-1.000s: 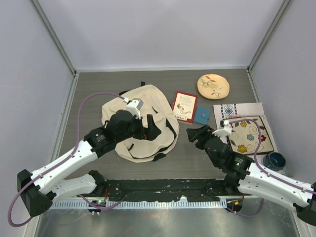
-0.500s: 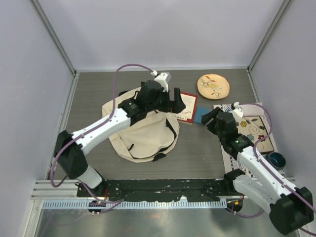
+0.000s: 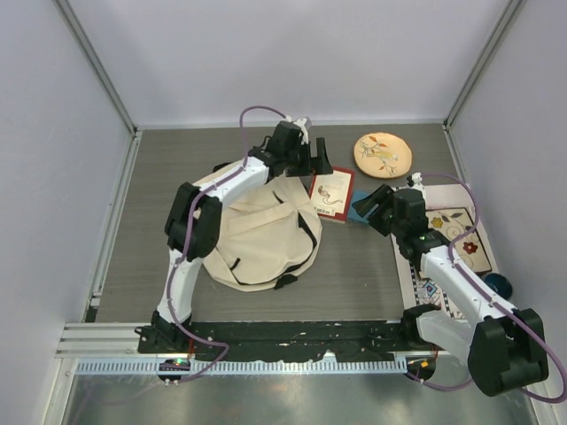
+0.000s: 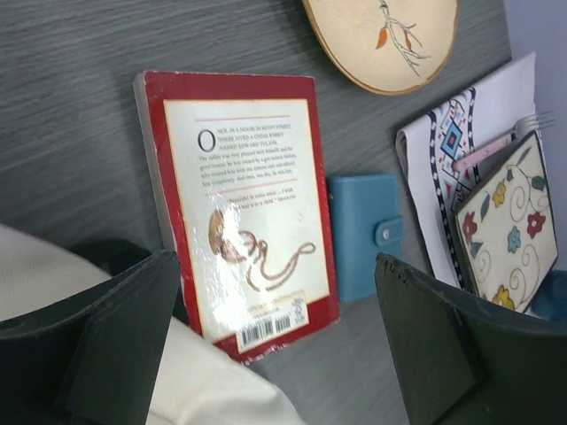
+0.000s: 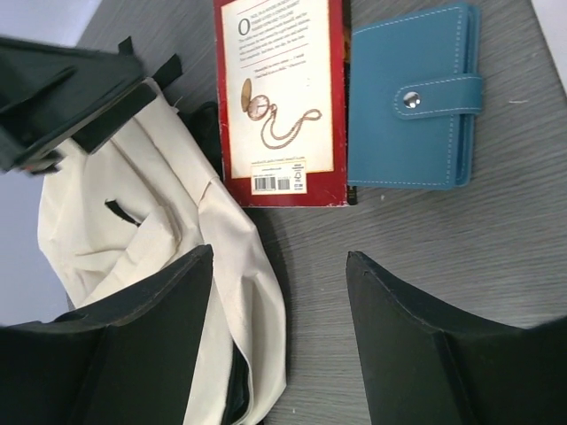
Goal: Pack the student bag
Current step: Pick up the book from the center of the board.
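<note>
The blue wallet lies against the opposite edge of the red book, so next my left gripper needs to move down, with its fingers on both sides of the red book's long edge by the bag (image 3: 261,226).
The cream student bag (image 3: 261,226) lies flat at centre left, with black straps. A red book (image 3: 332,193) lies at its right edge, and a blue wallet (image 3: 362,218) lies beside the book, partly hidden by my right gripper. My left gripper (image 3: 312,159) is open and empty above the book's far end. The left wrist view shows the book (image 4: 244,212) and wallet (image 4: 363,235) between its fingers. My right gripper (image 3: 368,205) is open and empty. It hovers over bare table just near of the book (image 5: 279,97) and wallet (image 5: 412,97), with the bag (image 5: 159,248) at its left.
A round tan embroidered disc (image 3: 383,154) lies at the far right. A floral mat (image 3: 452,243) rests on a white patterned cloth (image 3: 427,197) at the right, with a pink-handled fork (image 4: 496,146) beside it. A dark blue mug (image 3: 498,285) stands near the cloth's near corner.
My left arm has swung from over the bag to its far side, above the book. My right gripper has moved away from the bases to the wallet and book.
</note>
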`<state>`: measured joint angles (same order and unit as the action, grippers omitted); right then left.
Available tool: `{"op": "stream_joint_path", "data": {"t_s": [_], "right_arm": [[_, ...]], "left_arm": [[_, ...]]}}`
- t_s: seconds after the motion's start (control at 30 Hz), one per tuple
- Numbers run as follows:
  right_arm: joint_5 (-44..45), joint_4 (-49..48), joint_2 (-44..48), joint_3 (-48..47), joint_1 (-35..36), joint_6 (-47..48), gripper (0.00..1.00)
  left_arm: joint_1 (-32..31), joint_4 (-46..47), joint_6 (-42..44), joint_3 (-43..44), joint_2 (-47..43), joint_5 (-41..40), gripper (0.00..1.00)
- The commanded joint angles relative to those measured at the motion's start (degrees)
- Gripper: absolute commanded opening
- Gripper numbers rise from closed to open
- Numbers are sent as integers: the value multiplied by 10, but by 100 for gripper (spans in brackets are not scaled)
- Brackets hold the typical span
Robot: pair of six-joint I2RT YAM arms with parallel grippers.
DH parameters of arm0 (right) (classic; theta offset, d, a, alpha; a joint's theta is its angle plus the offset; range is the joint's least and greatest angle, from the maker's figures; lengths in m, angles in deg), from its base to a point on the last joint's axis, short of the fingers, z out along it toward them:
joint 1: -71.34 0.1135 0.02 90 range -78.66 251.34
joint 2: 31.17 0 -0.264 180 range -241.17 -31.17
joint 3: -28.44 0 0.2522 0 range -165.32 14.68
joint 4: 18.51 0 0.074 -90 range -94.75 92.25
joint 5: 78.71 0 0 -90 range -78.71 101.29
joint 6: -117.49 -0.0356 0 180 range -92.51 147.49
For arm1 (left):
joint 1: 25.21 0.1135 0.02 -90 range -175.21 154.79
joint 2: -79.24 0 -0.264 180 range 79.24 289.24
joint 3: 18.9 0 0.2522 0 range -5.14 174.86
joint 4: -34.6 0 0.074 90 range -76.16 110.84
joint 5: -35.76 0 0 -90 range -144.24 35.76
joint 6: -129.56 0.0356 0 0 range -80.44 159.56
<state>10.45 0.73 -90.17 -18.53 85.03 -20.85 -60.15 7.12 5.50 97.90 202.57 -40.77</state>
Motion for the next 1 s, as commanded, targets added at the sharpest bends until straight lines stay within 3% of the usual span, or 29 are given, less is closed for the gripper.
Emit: {"op": "stream_joint_path", "data": {"t_s": [0.0,0.27,0.8,0.97], "right_arm": [[-22,-51,-6,-12,-3,12,66],[-43,-114,-92,-46,-14,8,62],[-104,-215,-263,-106,-21,-12,58],[-73,-212,-313,-122,-22,-7,57]], "left_arm": [[16,-10,6,85,58,55,94],[43,-31,-5,174,153,79,92],[48,-22,-26,188,209,116,84],[47,-8,-34,166,195,108,82]]}}
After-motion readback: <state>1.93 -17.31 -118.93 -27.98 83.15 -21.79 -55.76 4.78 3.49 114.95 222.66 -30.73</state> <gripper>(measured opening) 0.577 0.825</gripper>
